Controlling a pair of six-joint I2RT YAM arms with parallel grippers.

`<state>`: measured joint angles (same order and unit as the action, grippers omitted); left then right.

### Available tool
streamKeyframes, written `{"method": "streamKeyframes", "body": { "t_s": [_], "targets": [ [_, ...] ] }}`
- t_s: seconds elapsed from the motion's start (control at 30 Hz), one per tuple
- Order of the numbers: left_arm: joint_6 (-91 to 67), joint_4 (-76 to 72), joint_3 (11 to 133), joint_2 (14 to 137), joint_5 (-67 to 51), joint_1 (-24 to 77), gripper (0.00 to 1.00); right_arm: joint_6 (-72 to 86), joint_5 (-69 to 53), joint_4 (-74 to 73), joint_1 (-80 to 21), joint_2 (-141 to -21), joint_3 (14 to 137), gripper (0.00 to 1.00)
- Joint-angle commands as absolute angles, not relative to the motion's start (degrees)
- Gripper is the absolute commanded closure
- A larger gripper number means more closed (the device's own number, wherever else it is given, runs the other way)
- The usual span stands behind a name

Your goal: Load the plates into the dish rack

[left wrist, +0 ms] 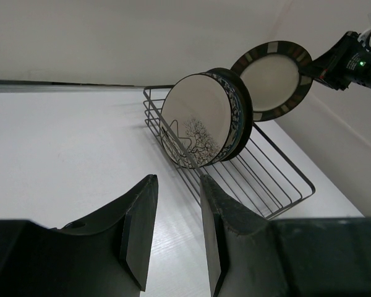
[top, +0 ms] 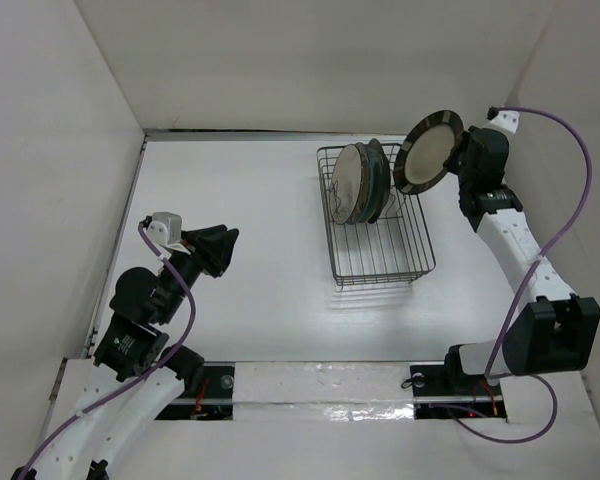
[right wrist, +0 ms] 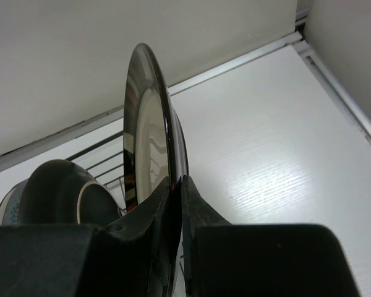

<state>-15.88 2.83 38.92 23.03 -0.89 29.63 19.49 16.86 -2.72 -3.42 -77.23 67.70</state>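
The plate in the robot's right gripper hangs at an angle to the upright plates, so the gripper will next turn in line with them, move toward them and go down into the rack (top: 385, 250) beside them.
The grey wire dish rack (top: 385, 250) stands at the back right. Upright plates lean together at its far end. The front one is cream with a dark tree print (top: 350, 185), and a patterned rim and a dark rim show behind it (left wrist: 241, 105). My right gripper (top: 460, 158) is shut on the rim of a beige plate with a dark metallic rim (top: 428, 150). It holds the plate tilted in the air just beyond the rack's far right corner. In the right wrist view the fingers (right wrist: 175, 180) pinch that plate (right wrist: 145, 124) edge-on. My left gripper (top: 228, 250) is open and empty, left of the rack.
White walls close in the table at the back, left and right. The right wall is close behind my right arm. The rack's near half (left wrist: 278, 179) holds no plates. In the left wrist view the open fingers (left wrist: 177, 179) point toward the rack.
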Motion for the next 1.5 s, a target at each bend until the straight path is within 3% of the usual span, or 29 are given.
{"method": "streamKeyframes", "body": {
  "t_s": [0.0,0.3,0.67,1.1,1.2,1.3,1.4,1.47],
  "targets": [
    [-15.38,0.35,38.94,23.55,-1.14,29.97,0.70,13.73,23.37,6.24,-6.14,-76.55,75.40,1.00],
    [-15.29,0.35,38.94,23.73,-1.32,29.97,0.70,1.76,27.59,0.71,-9.23,-83.49,82.88,1.00],
    [-15.29,0.35,38.94,23.38,-1.32,29.97,0.70,-9.21,32.95,4.39,-16.26,-86.39,78.76,1.00],
    [-15.21,0.35,38.85,23.46,-1.23,29.97,0.70,-6.24,30.41,6.50,-18.98,-89.91,71.99,0.95],
    [-15.21,0.35,38.76,23.47,-1.67,29.97,0.69,-4.05,32.86,6.86,-18.98,-89.91,71.11,0.85],
    [-15.03,0.35,38.85,24.17,-1.23,29.97,0.69,-1.76,33.31,7.73,-18.98,-87.64,69.79,0.49],
    [-15.03,0.35,38.76,24.61,-1.49,29.97,0.69,-0.09,33.31,7.65,-19.51,-85.88,69.87,0.36],
    [-14.85,0.35,38.85,24.87,-1.23,29.97,0.69,2.80,34.28,7.47,-20.03,-82.90,69.61,0.22]
  ]
}}
